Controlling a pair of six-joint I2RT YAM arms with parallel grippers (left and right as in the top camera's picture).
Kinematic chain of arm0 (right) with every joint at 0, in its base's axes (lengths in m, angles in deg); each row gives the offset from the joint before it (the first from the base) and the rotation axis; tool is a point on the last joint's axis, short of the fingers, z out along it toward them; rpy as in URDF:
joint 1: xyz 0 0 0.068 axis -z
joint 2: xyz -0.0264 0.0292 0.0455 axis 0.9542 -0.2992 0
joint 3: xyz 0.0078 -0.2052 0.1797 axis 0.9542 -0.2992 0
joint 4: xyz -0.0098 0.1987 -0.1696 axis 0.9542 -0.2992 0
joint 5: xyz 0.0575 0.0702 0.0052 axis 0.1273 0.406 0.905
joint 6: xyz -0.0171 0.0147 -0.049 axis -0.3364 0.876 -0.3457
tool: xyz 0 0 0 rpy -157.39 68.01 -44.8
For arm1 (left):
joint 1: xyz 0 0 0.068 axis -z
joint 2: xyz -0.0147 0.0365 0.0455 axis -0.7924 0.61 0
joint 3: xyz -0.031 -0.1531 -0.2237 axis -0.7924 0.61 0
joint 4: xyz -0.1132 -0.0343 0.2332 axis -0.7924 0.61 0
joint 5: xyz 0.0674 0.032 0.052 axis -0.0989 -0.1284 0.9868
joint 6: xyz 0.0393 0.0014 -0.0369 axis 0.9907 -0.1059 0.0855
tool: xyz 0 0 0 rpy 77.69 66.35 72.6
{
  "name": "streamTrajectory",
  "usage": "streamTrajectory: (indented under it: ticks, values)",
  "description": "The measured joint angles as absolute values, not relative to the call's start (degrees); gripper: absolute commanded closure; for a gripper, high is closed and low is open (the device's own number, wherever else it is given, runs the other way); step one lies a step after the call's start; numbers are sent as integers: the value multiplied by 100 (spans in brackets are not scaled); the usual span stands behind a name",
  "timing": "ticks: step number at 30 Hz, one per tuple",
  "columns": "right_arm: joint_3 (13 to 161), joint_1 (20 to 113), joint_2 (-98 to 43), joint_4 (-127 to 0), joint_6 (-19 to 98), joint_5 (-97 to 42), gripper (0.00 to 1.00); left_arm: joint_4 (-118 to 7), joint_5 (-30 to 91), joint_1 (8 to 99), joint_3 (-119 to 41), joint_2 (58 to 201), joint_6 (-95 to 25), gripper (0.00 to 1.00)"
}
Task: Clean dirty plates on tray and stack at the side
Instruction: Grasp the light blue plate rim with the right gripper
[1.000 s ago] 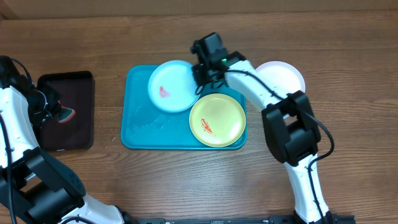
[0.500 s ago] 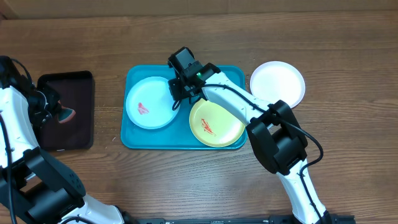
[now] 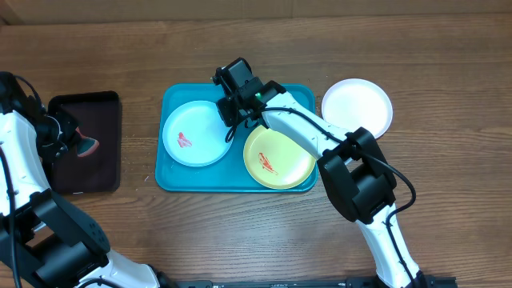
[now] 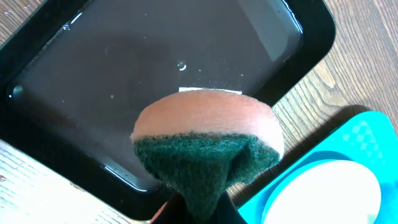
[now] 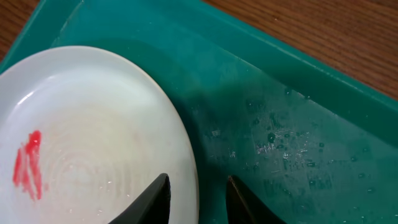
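The light blue plate's rim on the side by the yellow-green plate is already between the right gripper's fingers, so the robot will lower that gripper onto the rim next.
The turquoise tray [image 3: 238, 186] holds a light blue plate [image 3: 192, 134] with a red smear on its left half and a yellow-green plate [image 3: 278, 156] with an orange smear on its right. A white plate [image 3: 357, 106] lies on the table right of the tray. My right gripper [image 3: 230, 120] is open at the blue plate's right rim. In the right wrist view the rim of that plate [image 5: 81, 143] lies between the parted fingers [image 5: 157, 198]. My left gripper [image 3: 70, 142] is shut on a pink and green sponge [image 4: 205, 137] above the black tray [image 4: 186, 37].
The black tray [image 3: 96, 172] sits on the wooden table left of the turquoise tray and has water in it. The right arm reaches across the turquoise tray's back right corner. Water droplets wet the tray floor [image 5: 280, 124].
My right gripper carried the light blue plate from the tray's back middle to its left half, set it flat and opened its jaws. The left arm and sponge stayed still.
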State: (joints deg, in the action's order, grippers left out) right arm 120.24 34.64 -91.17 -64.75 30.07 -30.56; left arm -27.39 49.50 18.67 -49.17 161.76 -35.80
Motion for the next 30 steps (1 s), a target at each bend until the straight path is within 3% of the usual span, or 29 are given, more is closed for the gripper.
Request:
streamTrajectory:
  ticks: [8,11,19,30]
  values:
    - [12033,3462,-9401,-6547,2893,-3050,80,-2736,4826,1867,-4917,16178,-3580,96]
    - [12046,3446,-9401,-6661,2906,-2999,96,-2719,4675,1869,-4917,16178,-3545,96]
    - [12118,3424,-9377,-7028,3671,-2905,96,-2715,3971,2199,-4917,16178,-3103,96]
    - [12162,3424,-9305,-7714,5531,-2844,96,-2944,4000,4011,-4917,16250,-2981,96]
